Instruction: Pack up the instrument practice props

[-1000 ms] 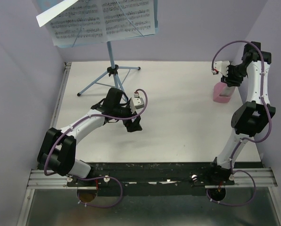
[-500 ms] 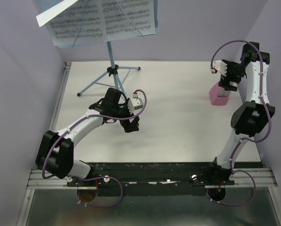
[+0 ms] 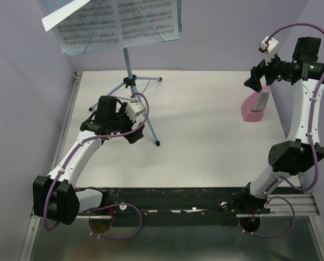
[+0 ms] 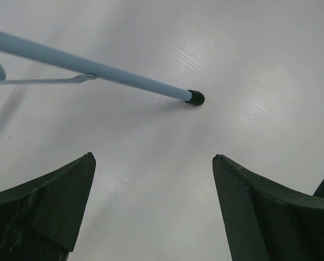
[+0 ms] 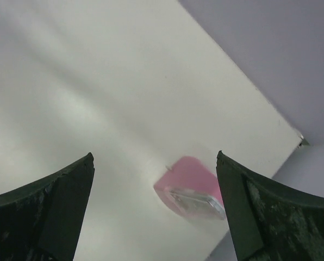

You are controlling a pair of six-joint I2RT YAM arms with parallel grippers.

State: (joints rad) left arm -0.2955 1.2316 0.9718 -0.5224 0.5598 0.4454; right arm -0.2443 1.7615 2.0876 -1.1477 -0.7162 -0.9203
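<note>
My left gripper should move outward along the near tripod leg and close on the upper part of the leg below the black hub, because its fingers hang short of it.
The light-blue music stand rises at the back left, with white sheet-music pages on its desk. One tripod leg ends in a black foot on the table. My left gripper hangs open just left of that leg, with nothing between its fingers. The pink metronome stands on the table near the right wall. My right gripper is open above and behind it, apart from it. In the right wrist view the metronome shows below, between the open fingers of the right gripper.
Purple walls close in the white table on three sides. The right wall is close to the metronome. An aluminium rail with the arm bases runs along the near edge.
My right gripper opened, let go of the metronome and rose up and back. My left arm swung left and back, closer to the stand's tripod leg.
</note>
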